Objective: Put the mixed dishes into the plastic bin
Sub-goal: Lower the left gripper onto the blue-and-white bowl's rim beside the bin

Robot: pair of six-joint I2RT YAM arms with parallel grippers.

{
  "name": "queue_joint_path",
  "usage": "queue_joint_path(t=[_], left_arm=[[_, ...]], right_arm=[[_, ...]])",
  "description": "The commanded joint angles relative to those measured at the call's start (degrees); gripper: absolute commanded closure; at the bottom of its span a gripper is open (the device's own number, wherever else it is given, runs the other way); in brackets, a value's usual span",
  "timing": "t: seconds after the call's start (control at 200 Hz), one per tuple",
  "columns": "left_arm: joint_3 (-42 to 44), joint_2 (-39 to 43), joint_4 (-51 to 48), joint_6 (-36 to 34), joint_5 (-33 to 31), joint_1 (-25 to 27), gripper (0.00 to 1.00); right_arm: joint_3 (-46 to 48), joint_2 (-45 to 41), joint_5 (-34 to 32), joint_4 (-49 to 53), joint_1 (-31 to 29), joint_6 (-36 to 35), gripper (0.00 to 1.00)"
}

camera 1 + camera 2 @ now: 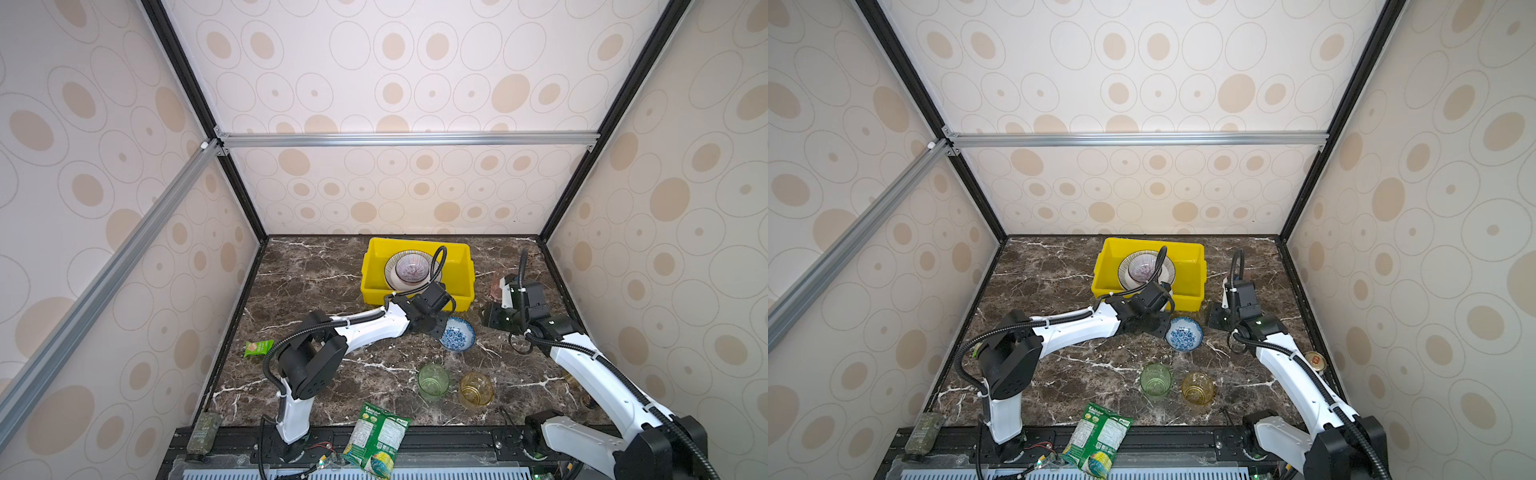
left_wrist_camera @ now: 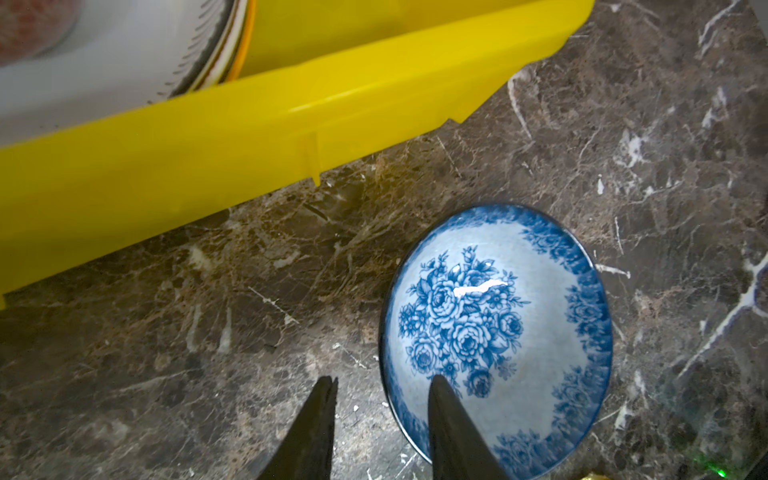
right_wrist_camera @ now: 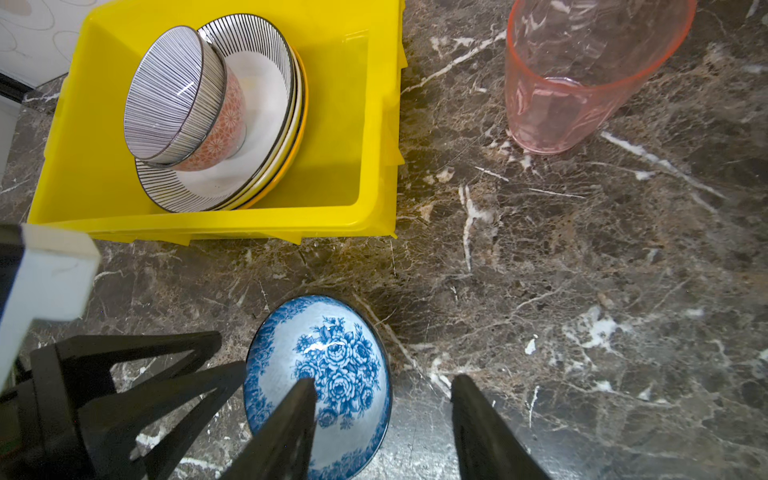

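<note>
My left gripper will move its open fingers down onto the rim of the blue floral bowl, because the bowl's rim is already in line with the gap between them.
The yellow plastic bin stands at the back of the table. It holds a stack of striped plates with a purple-striped bowl nested on top. In front of it sits a blue floral bowl. My left gripper is open and straddles its rim, one finger inside. My right gripper is open, just right of the bowl and holding nothing. A pink tumbler stands beside the bin. Green and amber tumblers stand nearer the front.
A small green snack packet lies at the left and a larger one hangs over the front edge. A greenish-grey packet lies at the front left. A can stands by the right wall. Patterned walls enclose three sides.
</note>
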State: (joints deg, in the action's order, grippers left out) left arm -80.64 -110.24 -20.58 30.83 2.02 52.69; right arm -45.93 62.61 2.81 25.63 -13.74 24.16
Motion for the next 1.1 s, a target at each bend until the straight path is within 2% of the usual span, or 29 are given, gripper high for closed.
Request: queue_joint_path(t=[0.0, 0.805, 1.095], left_arm=[[-2.33, -1.11, 1.05, 1.60, 0.68, 0.68, 0.62], [-11.27, -9.86, -7.06, 1.61, -2.63, 1.77, 0.68], [-13.11, -11.81, -9.24, 1.51, -3.59, 1.75, 0.77]], right_arm=[[0.67, -0.48, 0.10, -0.40, 0.38, 0.36, 0.44], [0.58, 0.58, 0.48, -0.42, 0.55, 0.18, 0.43], [0.49, 0.76, 0.75, -0.30, 0.55, 0.20, 0.43]])
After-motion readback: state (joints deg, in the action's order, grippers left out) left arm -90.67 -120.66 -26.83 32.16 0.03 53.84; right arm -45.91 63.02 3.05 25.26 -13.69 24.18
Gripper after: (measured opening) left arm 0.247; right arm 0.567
